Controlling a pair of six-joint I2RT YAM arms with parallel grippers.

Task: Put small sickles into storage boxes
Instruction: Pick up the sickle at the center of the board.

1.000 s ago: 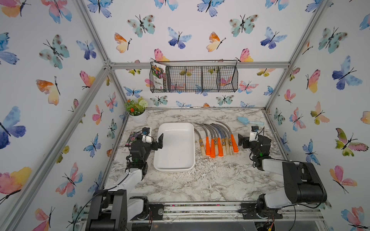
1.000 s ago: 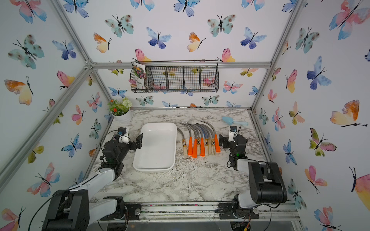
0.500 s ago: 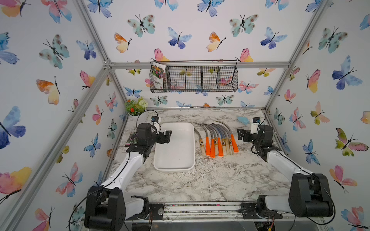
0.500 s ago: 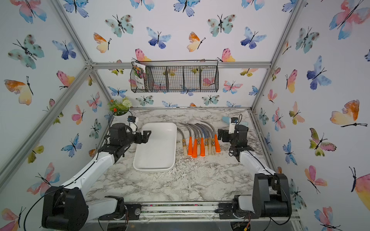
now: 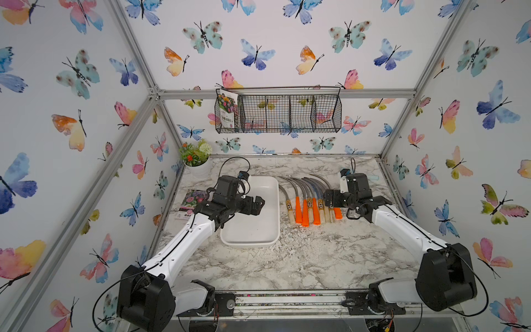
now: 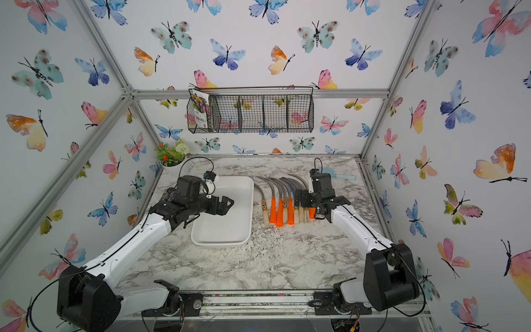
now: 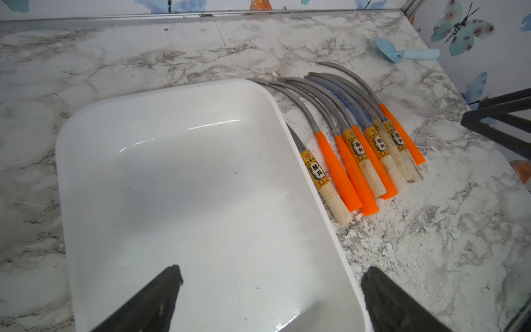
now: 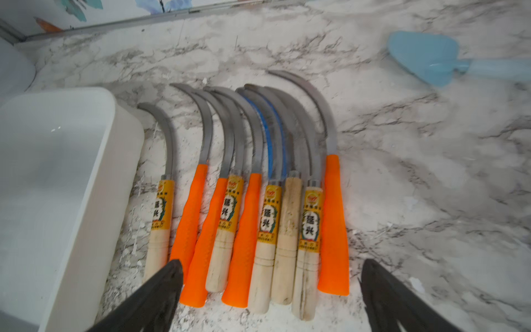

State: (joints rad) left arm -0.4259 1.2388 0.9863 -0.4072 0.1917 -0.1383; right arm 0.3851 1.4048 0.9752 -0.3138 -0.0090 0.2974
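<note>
The labelled sickle beside the tray lies apart from the row, so my right gripper needs to move toward the tray next and go down onto that sickle's wooden handle (image 5: 291,215) (image 8: 158,243).
Several small sickles (image 5: 309,201) (image 6: 284,205) lie side by side on the marble table, just right of the storage box. Their handles are orange or pale wood and point to the front; the grey-blue blades curve toward the back. The storage box, a white shallow tray (image 5: 255,227) (image 6: 227,230), holds nothing. My left gripper (image 5: 258,204) (image 7: 271,273) hovers open over the tray (image 7: 172,172). My right gripper (image 5: 330,199) (image 8: 270,267) hangs open above the handle ends of the sickles (image 8: 250,201), nothing between its fingers.
A light blue trowel (image 6: 339,174) (image 8: 431,60) lies at the back right behind the right wrist. A potted plant (image 5: 196,161) stands at the back left, a seed packet (image 5: 191,202) lies beside the tray. A black wire basket (image 5: 278,113) hangs on the back wall.
Both arms have unfolded and reached toward the middle. The left gripper came over the tray, the right gripper came over the sickle handles. Both stayed open.
</note>
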